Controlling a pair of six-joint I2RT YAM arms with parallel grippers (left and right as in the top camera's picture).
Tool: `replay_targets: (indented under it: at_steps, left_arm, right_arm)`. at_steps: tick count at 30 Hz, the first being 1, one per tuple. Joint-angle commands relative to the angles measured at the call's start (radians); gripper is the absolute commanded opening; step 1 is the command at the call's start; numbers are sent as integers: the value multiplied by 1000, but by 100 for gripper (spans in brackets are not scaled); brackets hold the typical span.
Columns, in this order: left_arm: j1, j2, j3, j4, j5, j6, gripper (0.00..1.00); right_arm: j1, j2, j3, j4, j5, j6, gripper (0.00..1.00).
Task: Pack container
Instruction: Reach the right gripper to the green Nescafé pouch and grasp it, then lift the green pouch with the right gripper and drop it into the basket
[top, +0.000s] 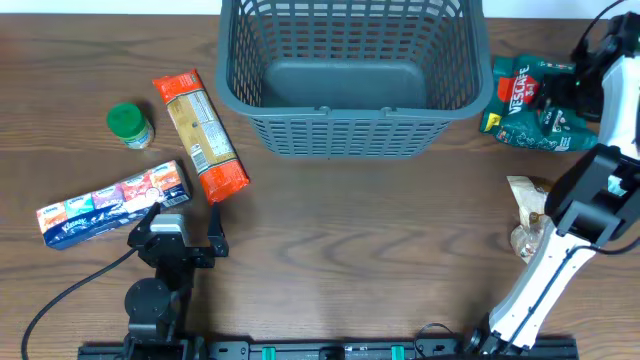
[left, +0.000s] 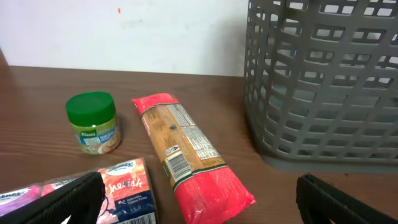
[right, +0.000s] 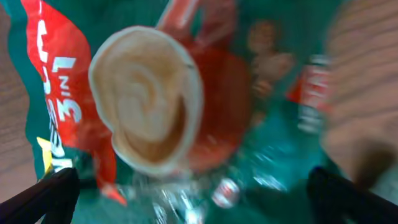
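Note:
The robot's right gripper will next go down to the middle of the Nescafe bag, edging toward the basket (top: 350, 130), and then it will close.
The container, a grey-blue lattice basket (top: 350, 130), stands empty at the back centre; its wall also shows in the left wrist view (left: 323, 81). A red pasta packet (top: 200, 135) (left: 186, 155), a green-lidded jar (top: 130, 125) (left: 92, 121) and a tissue packet (top: 112, 203) (left: 124, 190) lie to its left. My left gripper (top: 185, 220) (left: 199, 211) is open and empty, low, just in front of the pasta packet's near end. A green and red Nescafe bag (top: 530, 100) (right: 186, 112) lies right of the basket. My right gripper (top: 588, 78) (right: 196, 205) is open, close above that bag.
A clear packet of pale contents (top: 527, 215) lies at the front right, beside the right arm's lower link. A black cable (top: 60, 295) runs across the front left. The right wrist view is blurred.

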Motion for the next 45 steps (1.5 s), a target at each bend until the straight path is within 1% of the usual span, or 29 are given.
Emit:
replay_targets:
  at_steps: [1, 9, 13, 14, 18, 19, 20, 21, 22, 23, 24, 29, 35, 39, 45]
  left_arm:
    - [-3, -4, -27, -14, -4, -1, 99]
    - [-3, -4, -27, -14, -4, -1, 98]
    - [-3, -4, -27, -14, -4, -1, 99]
    - [-3, -4, -27, -14, -4, -1, 98]
    - [-3, -4, -27, -14, -4, -1, 99]
    - [-3, -4, -27, -14, -4, -1, 99]
    - [-3, -4, -27, -14, -4, -1, 99]
    - [-3, -4, -27, -14, -4, -1, 99]
    - [-3, -4, -27, -14, -4, -1, 99]
    - [-3, -4, -27, -14, -4, -1, 99]
    - [-3, -4, -27, -14, -4, -1, 99]
    - [-3, -4, -27, -14, -4, -1, 99]
    - [-3, -4, -27, -14, -4, -1, 98]
    - [-3, -4, -27, -14, -4, -1, 98]
    - [-3, -4, -27, -14, -4, -1, 99]
  right_arm:
    - [20, 64, 19, 3, -87, -23, 99]
    - [79, 215, 19, -45, -92, -37, 99]
    - [92, 241, 18, -57, -88, -38, 99]
    - [92, 241, 18, -56, -87, -38, 97]
    - [88, 239, 18, -73, -47, -38, 76]
    - [85, 239, 18, -79, -32, -39, 69]
    - [83, 239, 18, -84, -29, -46, 59]
    - [80, 239, 18, -90, -29, -55, 41]
    - [76, 239, 18, -94, -29, -56, 28]
    - [73, 239, 18, -98, -29, -56, 11]
    - [68, 239, 18, -104, -33, -56, 1]
    - [51, 239, 19, -134, -40, -73, 1]
    - [40, 215, 19, -136, -40, 19, 1]
    - [40, 148, 19, -121, -40, 24, 1]
    - [41, -21, 19, -93, -40, 42, 1]
